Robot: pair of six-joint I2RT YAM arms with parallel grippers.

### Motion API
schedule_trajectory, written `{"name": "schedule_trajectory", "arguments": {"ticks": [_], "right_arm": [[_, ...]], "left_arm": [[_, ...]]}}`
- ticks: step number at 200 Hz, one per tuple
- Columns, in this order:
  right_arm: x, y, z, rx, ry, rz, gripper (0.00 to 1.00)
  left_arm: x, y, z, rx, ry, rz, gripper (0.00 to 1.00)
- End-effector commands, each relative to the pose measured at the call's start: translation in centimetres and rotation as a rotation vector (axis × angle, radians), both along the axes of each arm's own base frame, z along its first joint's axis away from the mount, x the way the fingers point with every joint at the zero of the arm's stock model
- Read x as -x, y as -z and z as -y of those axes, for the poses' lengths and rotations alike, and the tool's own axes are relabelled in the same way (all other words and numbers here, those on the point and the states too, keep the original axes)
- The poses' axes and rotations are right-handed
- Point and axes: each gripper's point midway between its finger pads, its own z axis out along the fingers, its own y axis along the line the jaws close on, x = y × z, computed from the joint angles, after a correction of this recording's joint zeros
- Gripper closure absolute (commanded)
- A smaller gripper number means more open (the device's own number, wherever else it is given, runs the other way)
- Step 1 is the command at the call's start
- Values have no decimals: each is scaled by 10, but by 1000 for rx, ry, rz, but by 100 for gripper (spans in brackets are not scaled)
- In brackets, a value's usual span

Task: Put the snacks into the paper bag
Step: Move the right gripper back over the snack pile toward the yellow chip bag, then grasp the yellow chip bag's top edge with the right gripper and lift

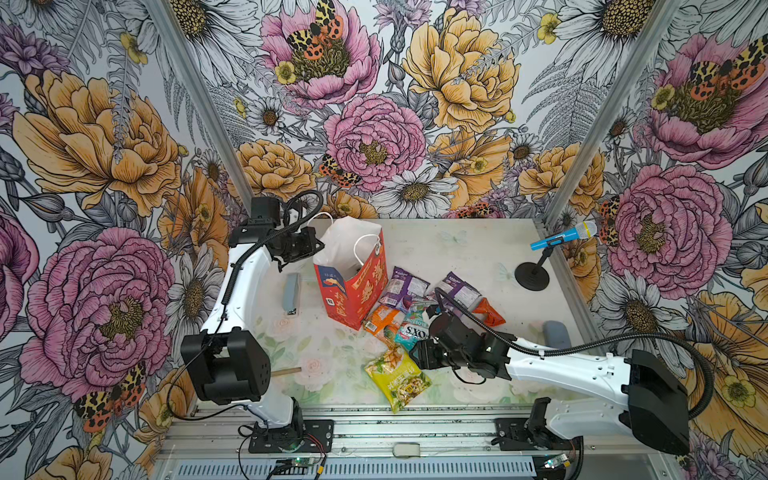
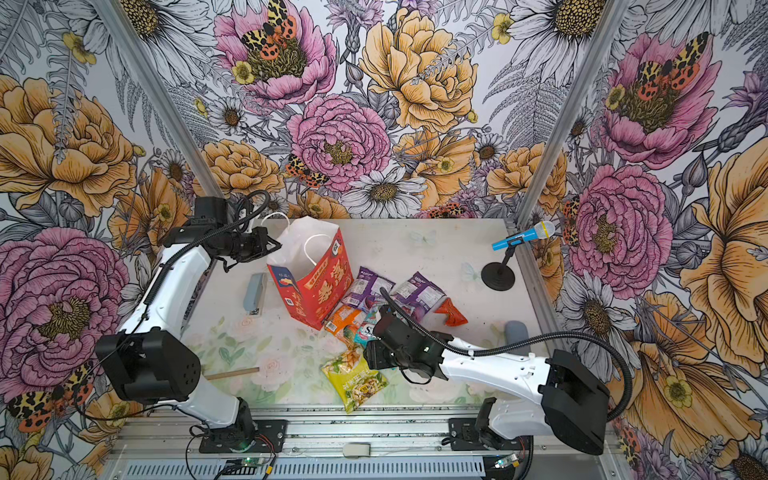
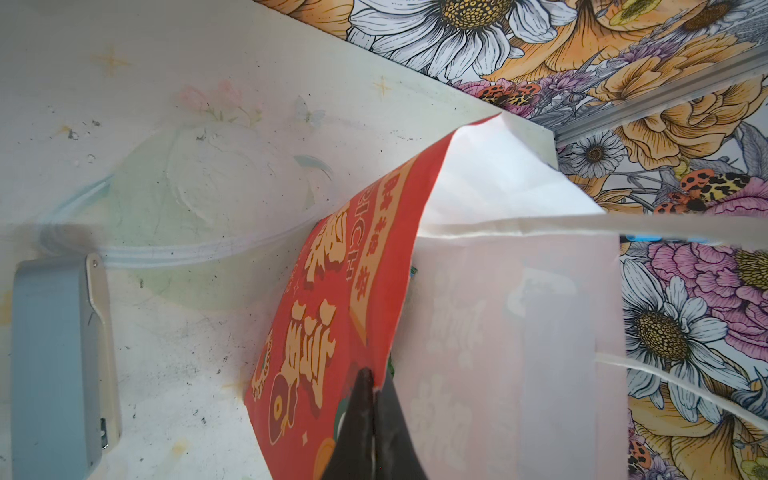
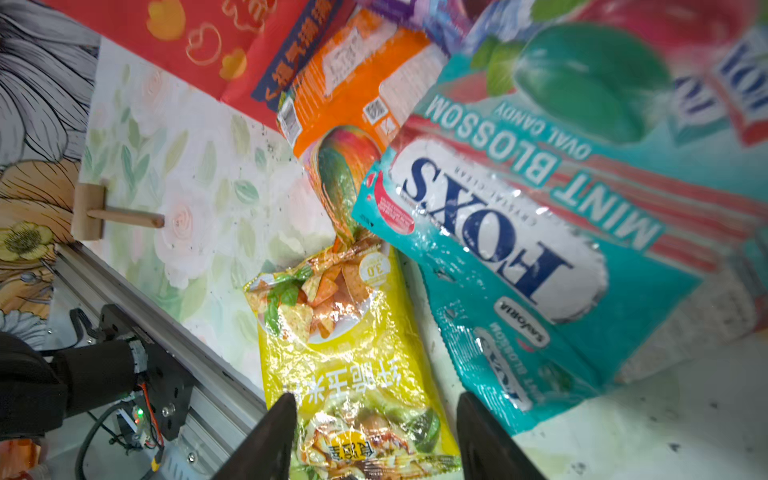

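My right gripper is above the yellow packet's edge by the FOX'S packet, and the bare tabletop leaves room for my fingers. It will move down next and close across that edge.
The red paper bag (image 1: 353, 291) stands upright at the table's middle, its mouth open. My left gripper (image 1: 319, 246) is shut on the paper bag's rim (image 3: 399, 316), one finger outside on the red face and one inside. Right of the bag lie the snacks: two purple packets (image 1: 405, 286) (image 1: 457, 291), an orange one (image 1: 380, 318), the teal FOX'S packet (image 4: 519, 249) and a red-orange triangular one (image 1: 490, 313). The yellow packet (image 1: 397, 380) lies nearest the front. My right gripper (image 4: 376, 403) hangs open just over the yellow packet's (image 4: 353, 353) end, its fingers at either side of it.
A grey block (image 1: 291, 293) lies left of the bag. A blue toy microphone (image 1: 563, 237) stands on a black stand at the back right. A wooden mallet (image 4: 89, 212) lies by the front left edge, and a grey rounded object (image 1: 557, 332) sits at the right edge.
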Motion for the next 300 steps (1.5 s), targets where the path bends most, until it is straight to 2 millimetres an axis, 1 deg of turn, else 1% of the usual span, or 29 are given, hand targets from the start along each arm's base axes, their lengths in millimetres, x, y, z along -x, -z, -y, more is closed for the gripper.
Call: {"name": "schedule_trajectory", "arguments": {"ticks": [1,26,69,138,163,182,222,262,288,300], "right_arm": [[6,15,-6,42,-2,-19,37],[6,28,-8,93,-11,-18,38],[0,37,-4,141,-6,6,38],[-1,47,-14,168,-40,-10,39],[-1,52,-18,168,-47,-24,41],[0,56,-21,160,-50,-36,44],[1,63,-28,147,-54,-56,54],[0,64,-29,140,-44,-56,74],[-1,61,-29,135,-44,-48,92],[-1,58,-29,129,-47,-41,99]], "left_arm": [[1,1,-4,-6,-17,-1,100],[2,2,-5,-9,-19,-2,100],[2,2,-4,-8,-19,-4,100],[2,2,-5,-9,-20,-2,100],[2,2,-5,-9,-20,-2,100],[2,2,-4,-9,-19,-2,100],[2,2,-5,-9,-19,-3,100],[2,3,-5,-9,-20,-3,100],[1,3,-5,-9,-20,-3,100],[2,3,-5,-9,-19,-4,100]]}}
